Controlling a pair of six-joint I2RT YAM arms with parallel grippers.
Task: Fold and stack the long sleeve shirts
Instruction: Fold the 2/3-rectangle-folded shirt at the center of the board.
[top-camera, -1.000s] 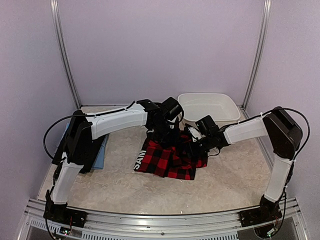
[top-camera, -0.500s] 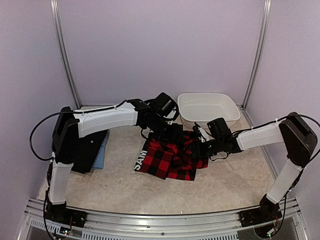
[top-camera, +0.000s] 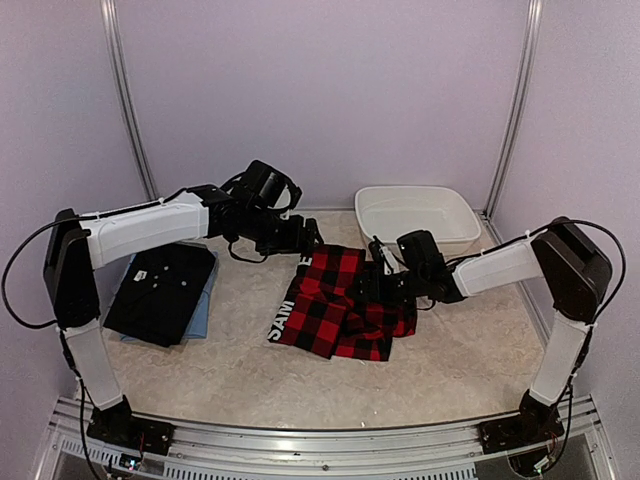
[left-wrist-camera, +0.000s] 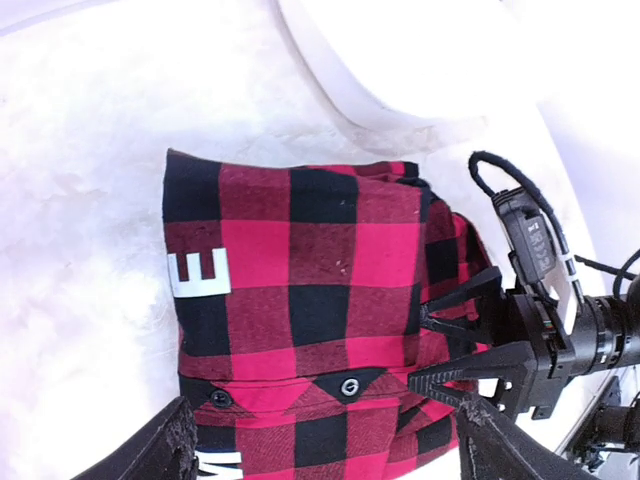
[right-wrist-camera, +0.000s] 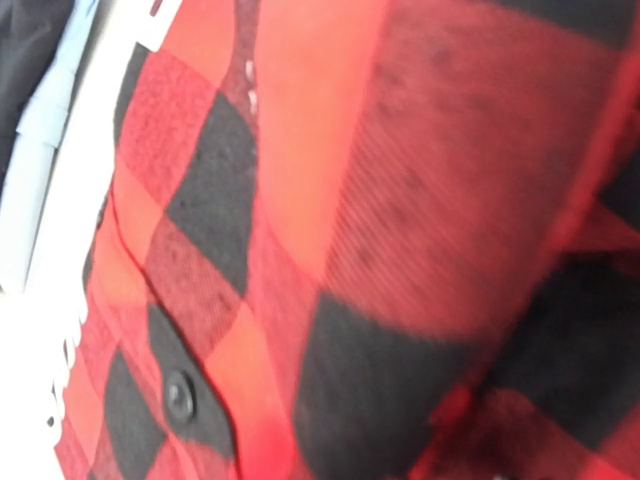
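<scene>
My right gripper will move a little to the left in the top view next, low onto the shirt's upper layer's folded edge (top-camera: 357, 284) (right-wrist-camera: 530, 290), with the edge between its spread fingers.
The red-and-black checked flannel shirt (top-camera: 340, 300) lies folded in the middle of the table, with white letters along its left edge. It lies in the middle of the left wrist view (left-wrist-camera: 300, 270) and fills most of the right wrist view (right-wrist-camera: 330, 200). My left gripper (top-camera: 308, 240) hangs open over its far left corner (left-wrist-camera: 325, 420), holding nothing. My right gripper (top-camera: 372, 287) rests low on the shirt's right part, its fingers (left-wrist-camera: 450, 375) spread apart at a fold. A black shirt (top-camera: 160, 290) lies folded on a light blue one (top-camera: 200, 318) at the left.
A white oval basin (top-camera: 415, 192) stands at the back right, just behind the flannel shirt. Metal posts and lilac walls close in the back and sides. Bare table shows in front of the flannel shirt.
My left arm has drawn back to the left off the flannel shirt and its jaws have opened. The right gripper has slid a little left across the shirt.
</scene>
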